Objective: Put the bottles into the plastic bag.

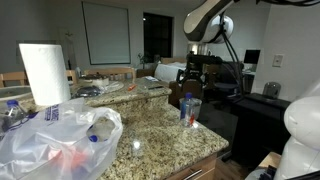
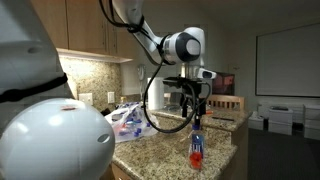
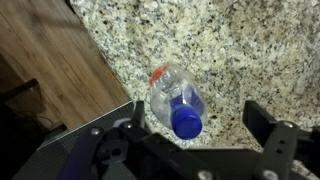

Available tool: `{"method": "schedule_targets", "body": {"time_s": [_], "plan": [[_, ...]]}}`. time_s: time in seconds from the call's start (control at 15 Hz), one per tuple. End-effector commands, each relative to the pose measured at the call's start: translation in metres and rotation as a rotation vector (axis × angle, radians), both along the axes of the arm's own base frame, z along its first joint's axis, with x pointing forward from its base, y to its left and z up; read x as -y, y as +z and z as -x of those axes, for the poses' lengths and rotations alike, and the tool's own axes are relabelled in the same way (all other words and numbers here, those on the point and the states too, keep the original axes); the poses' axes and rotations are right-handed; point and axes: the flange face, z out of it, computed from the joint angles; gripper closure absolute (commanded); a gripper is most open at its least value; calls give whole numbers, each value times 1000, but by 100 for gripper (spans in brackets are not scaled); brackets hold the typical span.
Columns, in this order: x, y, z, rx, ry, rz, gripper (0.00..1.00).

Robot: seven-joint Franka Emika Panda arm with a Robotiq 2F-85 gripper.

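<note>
The blue cap [image 1: 188, 97] [image 3: 186, 123] is already between my gripper's fingers, so my gripper will lower a short way to it and close its fingers around the top of the bottle.
A clear plastic bottle [image 3: 172, 93] with a blue cap and a red label stands upright on the granite counter near its edge, and it shows in both exterior views [image 1: 189, 110] [image 2: 197, 146]. My gripper [image 3: 198, 118] is open and hangs just above the bottle, also in both exterior views [image 1: 194, 72] [image 2: 196, 106]. In the wrist view the cap lies between the two fingers, closer to the left one. The crumpled clear plastic bag [image 1: 55, 135] lies on the counter away from the bottle and also appears in an exterior view [image 2: 128, 120]. At least one blue-capped bottle shows inside it.
A paper towel roll [image 1: 45, 72] stands behind the bag. The counter edge [image 3: 100, 65] drops to a wooden floor close beside the bottle. A desk with monitors and chairs [image 1: 250, 70] lies beyond the counter.
</note>
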Motion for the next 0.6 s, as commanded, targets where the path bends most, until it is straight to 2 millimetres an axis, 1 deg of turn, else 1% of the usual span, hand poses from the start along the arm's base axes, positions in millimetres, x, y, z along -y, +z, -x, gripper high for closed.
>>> {"method": "schedule_targets", "body": {"time_s": [0.0,0.2,0.53], "plan": [[2,-5,-10,20,-7,7,26],[3,-12,-16,12,-3,8,47],[8,-24,-24,-14,-4,4,80]]}}
